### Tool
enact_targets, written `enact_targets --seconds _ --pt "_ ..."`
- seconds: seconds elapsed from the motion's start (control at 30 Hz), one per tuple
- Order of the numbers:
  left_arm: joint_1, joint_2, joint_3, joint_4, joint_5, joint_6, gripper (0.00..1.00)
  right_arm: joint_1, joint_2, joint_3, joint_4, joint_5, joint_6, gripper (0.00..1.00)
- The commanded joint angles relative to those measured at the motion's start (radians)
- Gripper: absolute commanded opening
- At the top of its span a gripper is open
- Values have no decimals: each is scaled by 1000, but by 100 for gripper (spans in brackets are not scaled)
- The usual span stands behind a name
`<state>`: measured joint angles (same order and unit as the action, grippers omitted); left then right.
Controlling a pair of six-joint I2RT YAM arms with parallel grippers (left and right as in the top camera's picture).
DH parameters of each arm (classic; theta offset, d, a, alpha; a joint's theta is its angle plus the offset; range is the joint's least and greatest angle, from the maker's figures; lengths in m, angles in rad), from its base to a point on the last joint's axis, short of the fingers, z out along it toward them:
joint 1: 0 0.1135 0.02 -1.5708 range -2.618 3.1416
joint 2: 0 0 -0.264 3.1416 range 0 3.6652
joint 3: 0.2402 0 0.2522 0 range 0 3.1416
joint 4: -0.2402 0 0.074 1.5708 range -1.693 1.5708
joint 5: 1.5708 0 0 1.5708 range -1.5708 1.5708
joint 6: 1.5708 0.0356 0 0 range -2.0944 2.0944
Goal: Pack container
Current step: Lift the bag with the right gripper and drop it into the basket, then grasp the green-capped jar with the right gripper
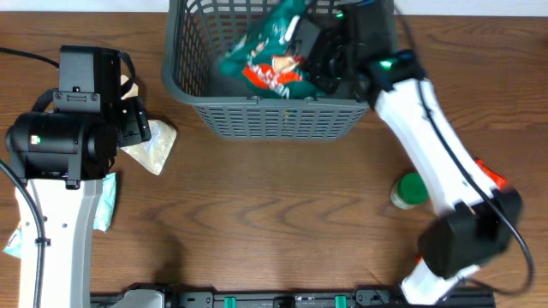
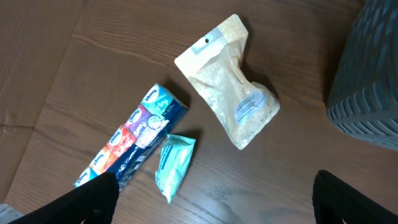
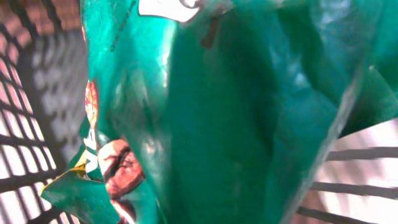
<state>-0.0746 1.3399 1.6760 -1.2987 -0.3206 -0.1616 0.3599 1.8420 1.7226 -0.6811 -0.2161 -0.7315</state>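
Observation:
The green and red snack bag [image 1: 270, 53] is already between the sides of the container, so my right gripper needs to lower the bag onto the bottom of the container next and open to release it.
The container [image 1: 265, 115] is a dark grey slotted basket at the top centre of the overhead view. My right gripper [image 1: 318, 53] reaches inside it and is shut on a green and red snack bag [image 1: 270, 53], held tilted over the basket floor. The bag [image 3: 236, 106] fills the right wrist view and hides the fingers; basket walls [image 3: 37, 87] show behind it. My left gripper [image 2: 211, 205] is open and empty above the table, left of the basket [image 2: 367, 81].
Below the left gripper lie a clear pouch of pale grains [image 2: 230, 93], a blue multipack of tissues [image 2: 134, 140] and a teal wipes packet [image 2: 174, 165]. A green-capped jar [image 1: 411, 190] and an orange packet [image 1: 491, 175] sit by the right arm.

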Motion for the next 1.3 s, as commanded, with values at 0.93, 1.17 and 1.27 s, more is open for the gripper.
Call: enact_targets --seconds 0.93,1.17,1.27 --pt "4 6 -2 -3 24 -19 86 -172 -69 590 -388 314 831 97" --pt "4 6 -2 -2 24 -19 86 -381 -75 659 -779 343 1028 99" --pt "4 4 -2 -3 24 -20 86 -431 -75 658 -896 341 1056 99"
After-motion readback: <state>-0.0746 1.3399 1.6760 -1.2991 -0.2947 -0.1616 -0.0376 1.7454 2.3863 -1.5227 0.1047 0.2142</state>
